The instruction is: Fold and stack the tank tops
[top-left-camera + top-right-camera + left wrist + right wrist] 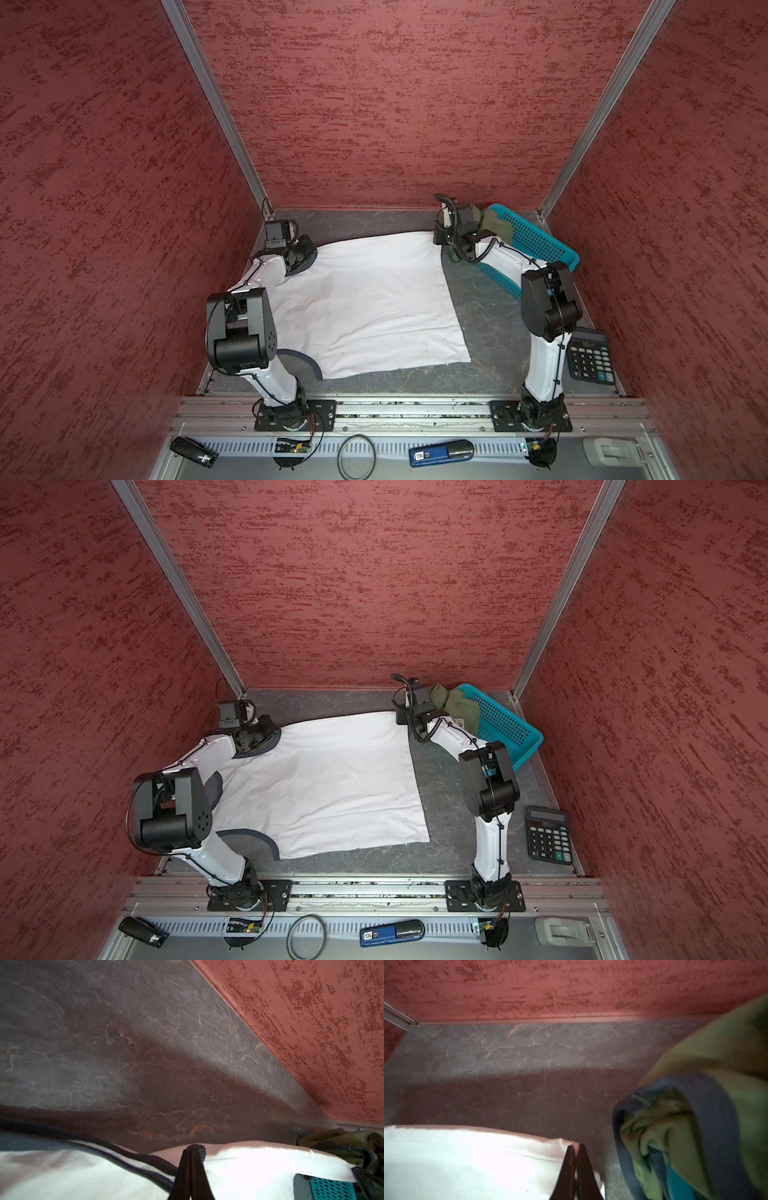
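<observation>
My left gripper will go back and down to release the top's edge on the white cloth below it toward my base, with both far corners gripped.
The white tank top lies spread flat on the grey table, plain side up, with dark-trimmed armholes at its left side. My left gripper is shut on the dark-trimmed edge at the top's far left corner. My right gripper is shut on the hem corner at the far right. The olive green tank top lies crumpled in and over the teal basket, just right of my right gripper. No print shows on the white one, but a small pale print shows on the olive green one.
The basket leans tilted in the back right corner. A black calculator lies at the right edge near the right arm's base. Red walls close in the table on three sides. A blue device and a cable ring lie below the front rail.
</observation>
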### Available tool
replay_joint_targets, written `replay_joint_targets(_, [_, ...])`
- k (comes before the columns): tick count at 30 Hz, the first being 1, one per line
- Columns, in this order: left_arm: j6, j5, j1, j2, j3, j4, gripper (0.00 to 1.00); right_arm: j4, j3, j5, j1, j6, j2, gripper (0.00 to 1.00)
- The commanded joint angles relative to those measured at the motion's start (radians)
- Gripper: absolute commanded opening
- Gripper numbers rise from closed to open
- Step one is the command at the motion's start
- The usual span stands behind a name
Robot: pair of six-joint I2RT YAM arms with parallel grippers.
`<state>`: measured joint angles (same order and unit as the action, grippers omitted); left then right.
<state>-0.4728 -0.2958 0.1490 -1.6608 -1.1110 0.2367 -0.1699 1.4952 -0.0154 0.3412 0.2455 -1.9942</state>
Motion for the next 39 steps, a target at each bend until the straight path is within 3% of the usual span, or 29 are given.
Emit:
replay_joint_targets(1, [0.020, -0.011, -0.009, 0.066, 0.054, -0.065, 0.00, 0.123, -0.073, -0.014, -0.001, 0.016, 0.081, 0.00])
replay_joint_targets(11, [-0.008, -0.010, -0.028, 0.235, 0.247, -0.113, 0.00, 0.263, -0.389, -0.060, 0.000, 0.090, 0.268, 0.00])
replay_joint_targets(18, [-0.065, -0.002, -0.047, 0.340, 0.410, -0.156, 0.08, 0.365, -0.618, -0.139, 0.003, 0.181, 0.355, 0.02])
replay_joint_targets(19, [-0.074, -0.004, -0.049, 0.351, 0.430, -0.152, 0.12, 0.372, -0.651, -0.154, 0.005, 0.191, 0.364, 0.06])
replay_joint_targets(23, [-0.128, 0.052, -0.054, 0.432, 0.499, -0.080, 0.53, 0.330, -0.733, -0.154, 0.011, 0.209, 0.436, 0.34])
replay_joint_targets(24, [-0.139, 0.066, -0.050, 0.452, 0.503, -0.051, 0.57, 0.310, -0.744, -0.139, 0.011, 0.213, 0.460, 0.40])
replay_joint_targets(29, [-0.136, 0.132, -0.083, 0.498, 0.421, 0.097, 0.62, 0.216, -0.721, -0.122, 0.013, 0.201, 0.524, 0.48])
replay_joint_targets(35, [-0.126, 0.190, -0.226, 0.312, 0.227, 0.218, 0.60, 0.177, -0.617, -0.146, 0.034, 0.249, 0.433, 0.48])
replay_joint_targets(39, [-0.172, 0.206, -0.237, 0.206, 0.184, 0.248, 0.59, 0.145, -0.549, -0.160, 0.066, 0.274, 0.356, 0.48])
